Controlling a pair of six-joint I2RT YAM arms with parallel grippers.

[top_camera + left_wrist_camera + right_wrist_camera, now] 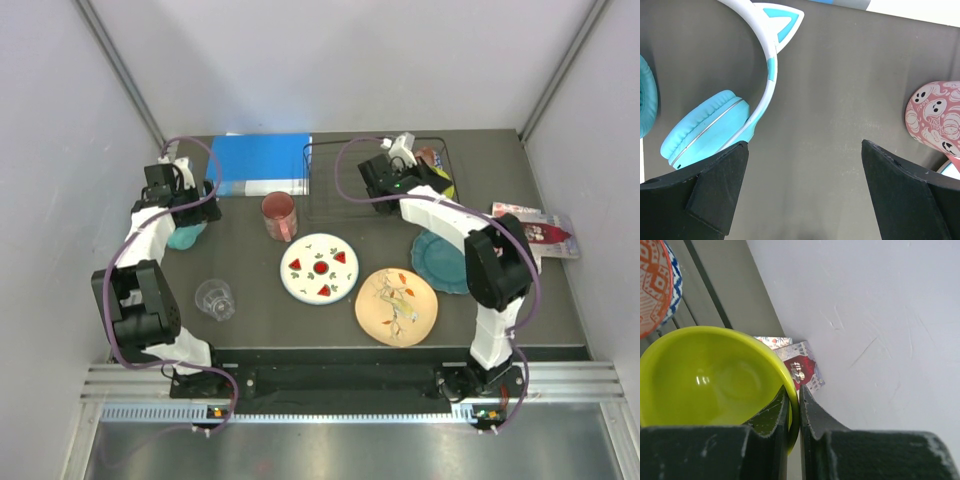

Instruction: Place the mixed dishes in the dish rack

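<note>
My right gripper will next move down into the rack's near corner and let go of the lime bowl's rim beside the red patterned bowl, which fills the rack's far corner.
My right gripper is shut on the rim of the lime bowl, over the right part of the black wire dish rack. The red patterned bowl sits beside it in the rack. In the top view the lime bowl shows beside my right gripper. My left gripper is open and empty above the table, between the teal headphones and the red mug. The white plate, peach plate, teal plate, clear glass and red mug rest on the table.
A blue book lies at the back, left of the rack. A red-and-white booklet lies at the right edge by the wall. The headphones lie under my left arm. White walls enclose the table on three sides.
</note>
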